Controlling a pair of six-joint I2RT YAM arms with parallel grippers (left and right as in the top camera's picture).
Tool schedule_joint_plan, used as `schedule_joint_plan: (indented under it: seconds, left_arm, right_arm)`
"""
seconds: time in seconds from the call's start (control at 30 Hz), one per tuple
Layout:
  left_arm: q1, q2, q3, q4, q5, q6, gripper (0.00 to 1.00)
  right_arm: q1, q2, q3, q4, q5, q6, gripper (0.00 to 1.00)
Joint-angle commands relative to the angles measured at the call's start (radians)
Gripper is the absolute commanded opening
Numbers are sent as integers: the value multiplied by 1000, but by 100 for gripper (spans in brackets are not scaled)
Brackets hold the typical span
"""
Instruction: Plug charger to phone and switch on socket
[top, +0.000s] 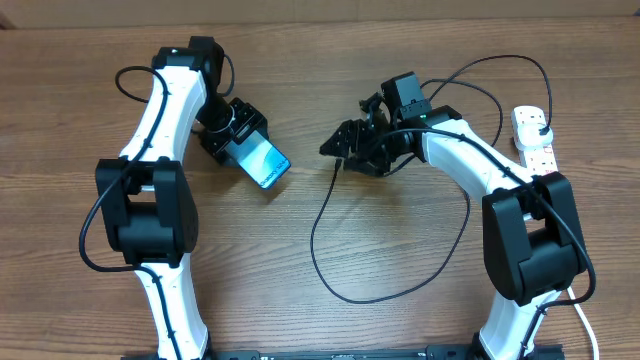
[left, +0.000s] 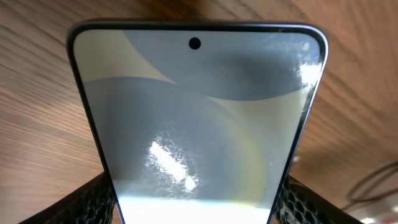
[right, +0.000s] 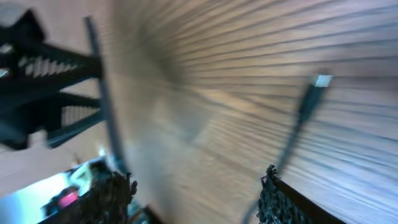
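Note:
My right gripper moves across to its left in the overhead view next and closes around the phone's loose end (top: 274, 174), since that end lies there.
The phone (top: 266, 163), screen lit, is held tilted above the table with my left gripper (top: 240, 140) shut on its sides. In the left wrist view the phone (left: 199, 112) fills the frame, a finger (left: 93, 199) against each long edge. My right gripper (top: 336, 150) hovers to the phone's right, open and holding nothing. The charger (top: 318, 215) cable's end lies just below it, and the cable loops over the table. In the blurred right wrist view its connector tip (right: 320, 81) lies on the wood beyond the right finger (right: 280, 199), outside the open right gripper (right: 196, 186). The socket (top: 533, 140) lies at the far right.
The black cable makes a wide loop (top: 380, 298) across the table's middle and runs back under the right arm toward the socket. The left arm (right: 37, 93) shows dark at the left of the right wrist view. Bare wood lies between the arms.

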Motion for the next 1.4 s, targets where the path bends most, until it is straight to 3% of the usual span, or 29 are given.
schedule_joint_plan:
  seconds: [0.0, 0.3, 0.4, 0.63, 1.07, 1.37]
  left_arm:
    - [-6, -6, 20, 51, 122, -126, 67]
    - [-6, -6, 20, 74, 167, -244, 65]
    - [-7, -6, 20, 74, 228, -270, 59]
    - [-7, -6, 20, 69, 348, -270, 57]
    - [-7, -6, 20, 70, 373, -285, 65]
    - [-6, -6, 20, 74, 372, -296, 68]
  right_arm:
    - [29, -31, 3, 54, -97, 40, 68]
    - [114, -31, 2, 197, -29, 191, 66]
    - [155, -31, 2, 198, 102, 269, 63]
    - [213, -31, 2, 270, 248, 348, 52]
    - [215, -31, 2, 340, 274, 377, 29]
    - [215, -31, 2, 343, 273, 453, 21]
